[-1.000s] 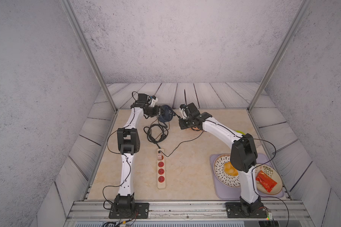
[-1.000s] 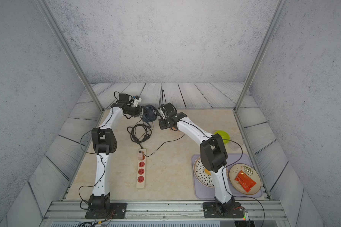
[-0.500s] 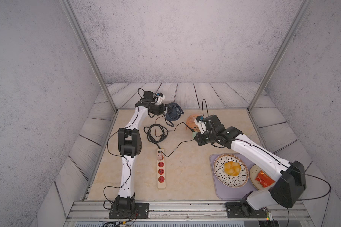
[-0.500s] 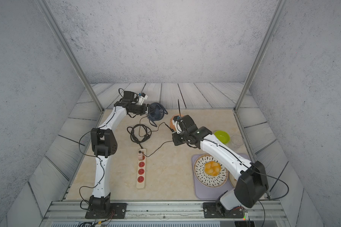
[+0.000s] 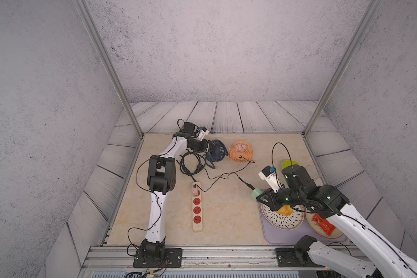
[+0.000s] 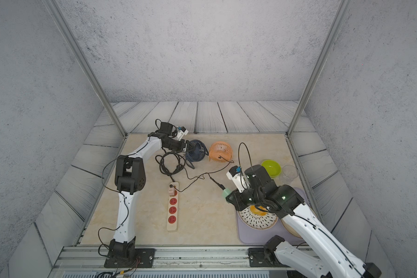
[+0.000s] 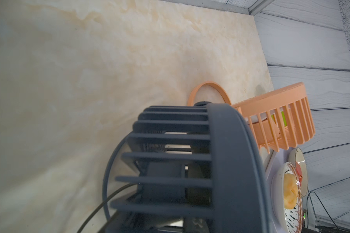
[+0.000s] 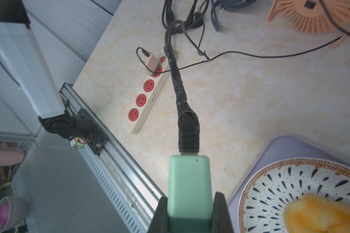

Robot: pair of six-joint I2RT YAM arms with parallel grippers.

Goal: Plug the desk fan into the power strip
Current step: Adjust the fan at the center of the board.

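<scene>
The plug is already in my right gripper. The blue fan will be pulled back by my left gripper onto the open tabletop (image 5: 220,165) beside the cord coil, and my left gripper will let go of the fan's rim there.
The dark blue desk fan (image 5: 217,150) (image 6: 196,151) stands at the back of the table, and it fills the left wrist view (image 7: 190,161). My left gripper (image 5: 207,148) (image 6: 185,147) holds its rim. My right gripper (image 5: 259,197) (image 6: 230,197) (image 8: 190,209) hovers at the right, shut on a mint-green plug (image 8: 189,181) whose black cable trails back toward the fan. The cream power strip (image 5: 196,216) (image 6: 172,225) (image 8: 148,94) lies at centre-left. A pink adapter (image 8: 150,61) fills its far socket; three red sockets are free.
An orange fan (image 5: 241,151) stands beside the blue one, with its thin cord running to the pink adapter. A coil of black cord (image 5: 190,163) lies behind the strip. A purple mat (image 5: 270,235) under my right arm bears a patterned plate (image 5: 273,220). A green bowl (image 6: 271,167) and a clear cup (image 6: 288,173) stand behind it.
My right arm swung from the back centre to the right front with the green plug, drawing its cable out. The left gripper shifted the blue fan slightly right and forward.
</scene>
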